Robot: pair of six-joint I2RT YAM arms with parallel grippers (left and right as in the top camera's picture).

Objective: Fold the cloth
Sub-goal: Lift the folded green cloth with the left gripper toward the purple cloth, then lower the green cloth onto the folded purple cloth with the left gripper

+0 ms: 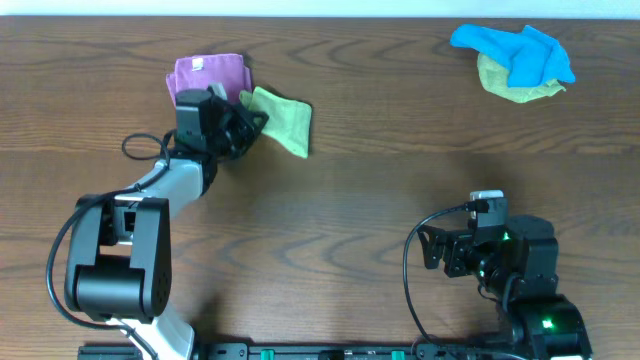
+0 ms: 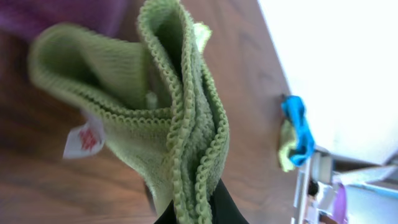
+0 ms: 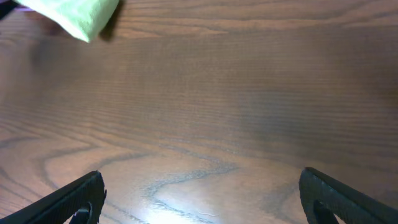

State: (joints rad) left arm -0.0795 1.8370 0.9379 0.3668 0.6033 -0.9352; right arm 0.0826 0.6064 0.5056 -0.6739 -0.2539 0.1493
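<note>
The purple cloth (image 1: 207,75) lies flat and bare on top; my left gripper should next move up and outward over it, lower the green cloth (image 1: 283,117) there and let go.
A light green cloth (image 1: 283,117) is held up at the back left of the table, next to a purple cloth (image 1: 207,75). My left gripper (image 1: 248,122) is shut on the green cloth's bunched edge. In the left wrist view the green cloth (image 2: 155,106) fills the frame, its layered hems pinched between the black fingers (image 2: 199,208), with a white tag hanging at the left. My right gripper (image 1: 432,250) is open and empty above bare wood at the front right; its fingers (image 3: 202,196) frame bare table, and a corner of the green cloth (image 3: 78,14) shows at the top left.
A pile of a blue cloth (image 1: 515,52) over a yellow-green cloth (image 1: 512,88) sits at the back right; it also shows far off in the left wrist view (image 2: 295,130). The table (image 1: 400,180) is dark wood.
</note>
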